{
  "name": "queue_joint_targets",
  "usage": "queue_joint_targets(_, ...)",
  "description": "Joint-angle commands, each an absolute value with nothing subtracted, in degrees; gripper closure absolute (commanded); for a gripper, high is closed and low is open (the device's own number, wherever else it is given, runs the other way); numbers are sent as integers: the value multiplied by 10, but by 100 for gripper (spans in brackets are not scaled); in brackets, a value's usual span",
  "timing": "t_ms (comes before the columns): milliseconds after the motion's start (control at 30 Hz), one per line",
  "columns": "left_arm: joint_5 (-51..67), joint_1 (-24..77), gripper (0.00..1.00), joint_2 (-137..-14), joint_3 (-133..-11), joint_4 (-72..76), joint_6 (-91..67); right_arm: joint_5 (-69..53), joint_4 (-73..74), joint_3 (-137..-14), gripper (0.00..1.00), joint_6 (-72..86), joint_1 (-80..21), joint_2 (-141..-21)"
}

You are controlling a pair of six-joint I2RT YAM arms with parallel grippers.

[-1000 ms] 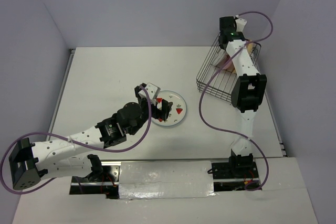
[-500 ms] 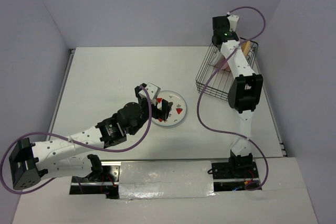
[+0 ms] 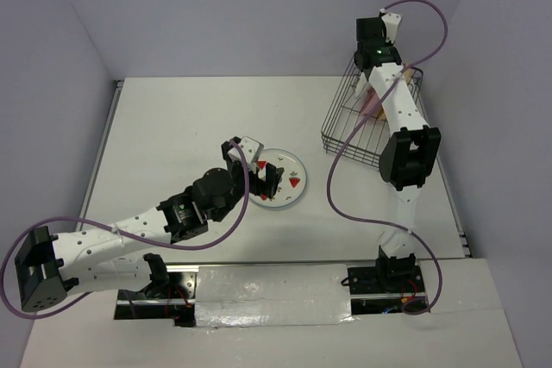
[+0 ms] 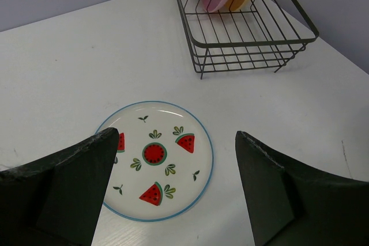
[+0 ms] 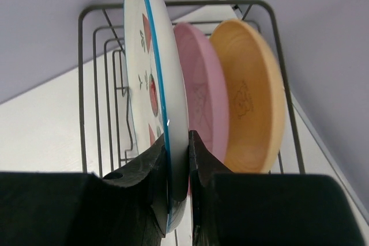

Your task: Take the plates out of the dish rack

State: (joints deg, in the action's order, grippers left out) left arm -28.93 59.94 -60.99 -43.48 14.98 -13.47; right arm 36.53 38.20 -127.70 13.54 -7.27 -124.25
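My right gripper lifts next, swings over the matching flat plate (image 3: 281,178), lowers and releases, since that plate lies back from it, to its left in the top view.
The black wire dish rack (image 3: 349,140) stands at the back right and also shows in the left wrist view (image 4: 242,38). In it two plates stand on edge, a pink plate (image 5: 202,96) and a yellow-orange plate (image 5: 253,96), and my right gripper is lifting out a white plate (image 5: 164,73) with a blue rim and red fruit prints. My right gripper (image 5: 177,159) is shut on the rim of the white plate inside the rack (image 5: 92,84). Another white plate (image 4: 154,159) with red fruit prints lies flat on the table. My left gripper (image 4: 179,200) is open and empty high above it.
The white table (image 3: 172,127) runs left and back from the flat plate (image 3: 280,178). Purple walls close in behind and to the right of the rack. The right arm's cable (image 3: 345,204) loops down beside the rack.
My right wrist has risen over the rack. The left arm and the flat plate have not moved.
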Motion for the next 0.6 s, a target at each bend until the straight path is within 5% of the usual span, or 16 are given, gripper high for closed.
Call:
queue_joint_targets(0, -296, 602, 6, -611, -449, 169, -127, 367, 299, -1332, 100, 141, -73, -1166)
queue_joint_targets(567, -352, 602, 7, -587, -464, 126, -159, 175, 312, -1202, 100, 149, -105, -1013)
